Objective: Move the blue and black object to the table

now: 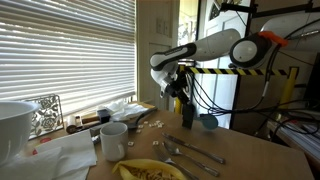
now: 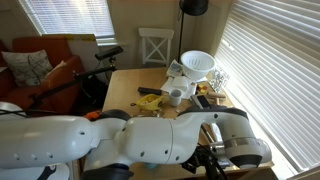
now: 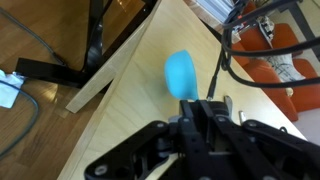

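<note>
The object hangs near the table's edge, so the gripper next needs to move in from that edge, bring the object down onto bare wood [image 1: 187, 136] beside the cutlery and release it.
The blue and black object shows its round light-blue part [image 3: 181, 74] just past my fingertips in the wrist view, low over the brown wooden table [image 3: 115, 125]. Its dark part is hidden among my black fingers. My gripper [image 3: 203, 103] has its fingers drawn together, shut on the object. In an exterior view the gripper [image 1: 186, 110] points down near the table's [image 1: 245, 150] far edge, with the blue part [image 1: 207, 122] beside and below it.
A white mug [image 1: 113, 139], a yellow dish [image 1: 150, 172] and cutlery [image 1: 190, 152] lie on the table nearer the camera. A white bowl [image 1: 12, 125] and clutter on the table are by some blinds. Cables [image 3: 230, 50] hang beyond the table edge.
</note>
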Tool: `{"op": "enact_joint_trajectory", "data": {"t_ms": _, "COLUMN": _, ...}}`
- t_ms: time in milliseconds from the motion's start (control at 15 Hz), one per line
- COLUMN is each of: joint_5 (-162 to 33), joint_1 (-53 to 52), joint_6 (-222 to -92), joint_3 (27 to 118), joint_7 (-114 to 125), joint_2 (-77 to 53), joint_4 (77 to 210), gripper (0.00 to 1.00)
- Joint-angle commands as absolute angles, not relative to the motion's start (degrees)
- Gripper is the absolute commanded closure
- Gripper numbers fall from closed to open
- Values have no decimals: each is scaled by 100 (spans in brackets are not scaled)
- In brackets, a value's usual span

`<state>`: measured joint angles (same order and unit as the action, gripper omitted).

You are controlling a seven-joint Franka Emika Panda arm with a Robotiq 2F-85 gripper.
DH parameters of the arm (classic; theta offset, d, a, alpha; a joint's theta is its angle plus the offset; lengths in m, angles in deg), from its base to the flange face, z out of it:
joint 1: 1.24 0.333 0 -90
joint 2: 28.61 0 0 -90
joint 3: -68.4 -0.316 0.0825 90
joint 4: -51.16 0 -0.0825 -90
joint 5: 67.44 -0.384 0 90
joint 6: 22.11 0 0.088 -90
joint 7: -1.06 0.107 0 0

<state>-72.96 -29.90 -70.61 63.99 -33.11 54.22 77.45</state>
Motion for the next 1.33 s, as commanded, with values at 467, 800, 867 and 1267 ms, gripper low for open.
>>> {"op": "enact_joint_trajectory", "data": {"t_ms": 467, "joint_5": -7538, "joint_1": -2851, "joint_6": -7045, "joint_3": 6196, "joint_7": -3416, "joint_2": 5747, "joint_4": 7426, "gripper": 97}}
{"op": "enact_joint_trajectory", "data": {"t_ms": 800, "joint_5": -7616, "joint_1": -2770, "joint_6": -7164, "joint_3": 6190, "joint_7": -3332, "joint_2": 5816, "joint_4": 7441, "gripper": 97}}
{"op": "enact_joint_trajectory", "data": {"t_ms": 867, "joint_5": -7630, "joint_1": -2762, "joint_6": -7198, "joint_3": 6195, "joint_7": -3299, "joint_2": 5812, "joint_4": 7454, "gripper": 97}}
{"op": "enact_joint_trajectory", "data": {"t_ms": 1267, "joint_5": -7612, "joint_1": -2745, "joint_6": -7287, "joint_3": 6256, "joint_7": -3052, "joint_2": 5802, "joint_4": 7444, "gripper": 97}}
